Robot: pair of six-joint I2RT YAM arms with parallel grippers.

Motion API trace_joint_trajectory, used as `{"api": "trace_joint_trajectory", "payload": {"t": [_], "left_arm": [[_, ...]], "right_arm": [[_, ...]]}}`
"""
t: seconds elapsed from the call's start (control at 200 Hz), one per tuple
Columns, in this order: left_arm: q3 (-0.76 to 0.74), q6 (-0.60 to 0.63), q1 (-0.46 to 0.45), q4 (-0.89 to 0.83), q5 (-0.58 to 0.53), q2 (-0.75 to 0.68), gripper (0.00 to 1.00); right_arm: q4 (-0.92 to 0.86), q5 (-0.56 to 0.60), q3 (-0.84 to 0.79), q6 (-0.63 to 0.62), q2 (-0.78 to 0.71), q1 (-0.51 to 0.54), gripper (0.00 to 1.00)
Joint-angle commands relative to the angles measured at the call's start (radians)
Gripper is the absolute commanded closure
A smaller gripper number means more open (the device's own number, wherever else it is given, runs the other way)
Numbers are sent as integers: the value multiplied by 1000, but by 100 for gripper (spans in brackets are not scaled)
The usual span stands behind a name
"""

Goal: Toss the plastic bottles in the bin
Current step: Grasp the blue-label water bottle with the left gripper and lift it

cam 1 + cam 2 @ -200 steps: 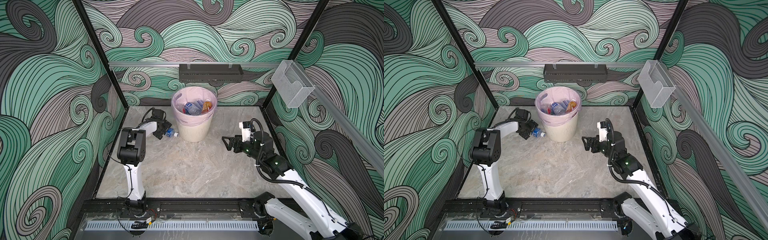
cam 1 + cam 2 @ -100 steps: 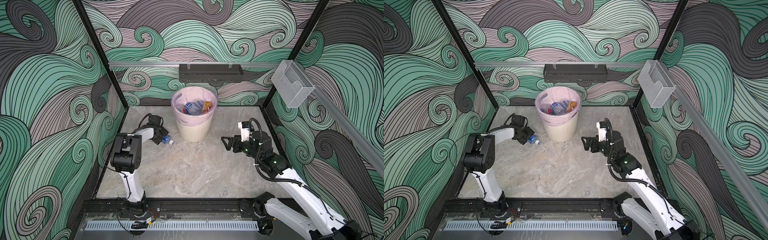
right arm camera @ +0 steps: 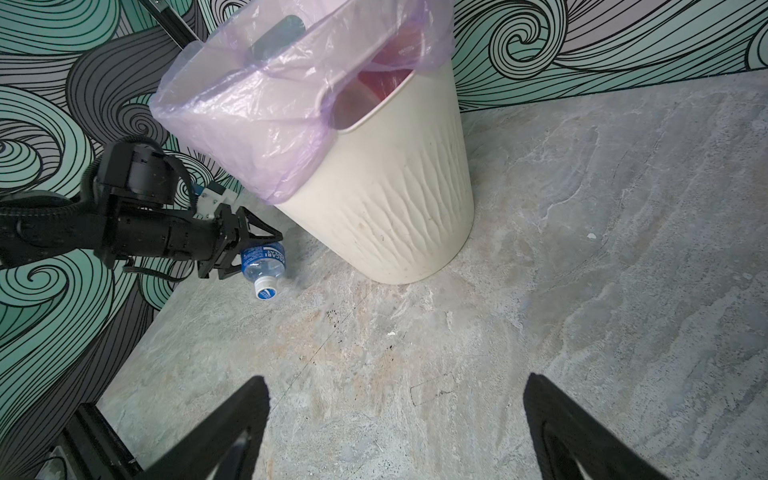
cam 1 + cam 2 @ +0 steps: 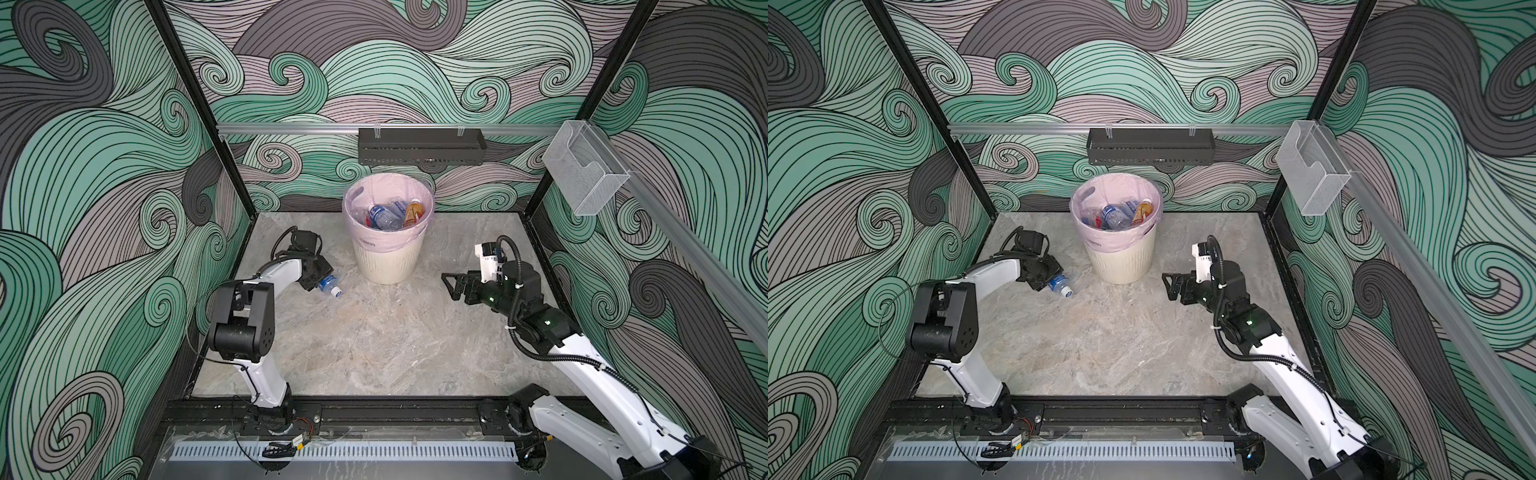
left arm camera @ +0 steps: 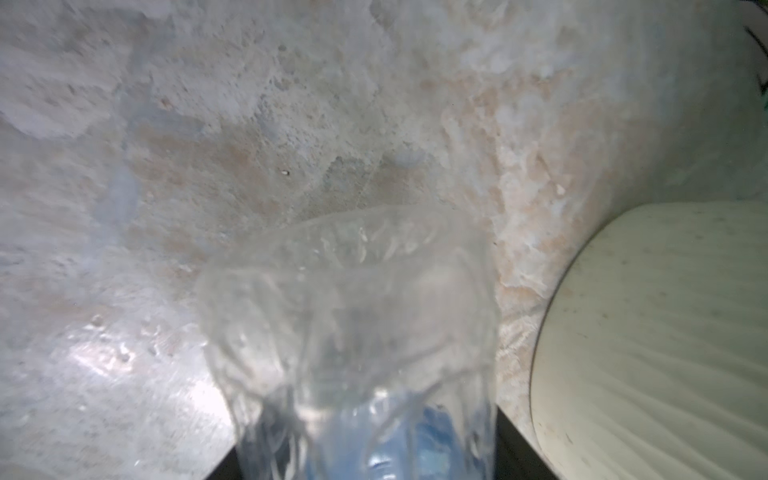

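I will next raise my left gripper high and take the bottle over the bin's opening point(image 4: 389, 202) to let it go, since the bin's rim is above my fingers.
A clear plastic bottle point(image 4: 329, 284) point(image 4: 1059, 284) with a blue label and a white cap lies tilted, cap down close to the floor, left of the bin. My left gripper point(image 4: 318, 279) point(image 3: 245, 249) is shut on its body; the left wrist view shows the squeezed bottle point(image 5: 349, 332) between the jaws. The cream ribbed bin point(image 4: 388, 259) point(image 4: 1121, 259) point(image 3: 395, 208) with its pink liner stands at the back middle, and several bottles point(image 4: 388, 216) lie inside. My right gripper point(image 4: 451, 286) point(image 3: 395, 378) hangs open and empty to the right of the bin.
A clear box point(image 4: 586, 174) hangs on the right wall and a black shelf point(image 4: 419, 145) on the back wall above the bin. Patterned walls close three sides. A black rail point(image 4: 374, 411) runs along the front edge of the marble floor point(image 4: 374, 340).
My left gripper has closed on the bottle and drawn it a little toward the front, away from the bin, and the left arm's elbow has swung outward. The right arm has barely moved.
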Motion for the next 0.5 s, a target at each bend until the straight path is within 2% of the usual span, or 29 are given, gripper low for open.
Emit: {"api": "trace_joint_trajectory", "payload": {"t": [0.0,0.19,0.31,0.355,0.495], "left_arm": [[3,122,6,-89,-49,-92,56],[-39,281,6,-155,-85,-254,56],[-58,376,6,-204,-36,-350,56],[-67,398,7,-220,-19,-380,59],[-115,458,6,-221,103,-469,59]], "right_arm": [[29,-13,-4,9,14,-3,4],[48,-21,-9,21,26,-1,4],[65,-27,-12,31,38,-2,4],[71,-30,-12,33,44,-2,4],[82,-42,-6,38,62,0,4]]}}
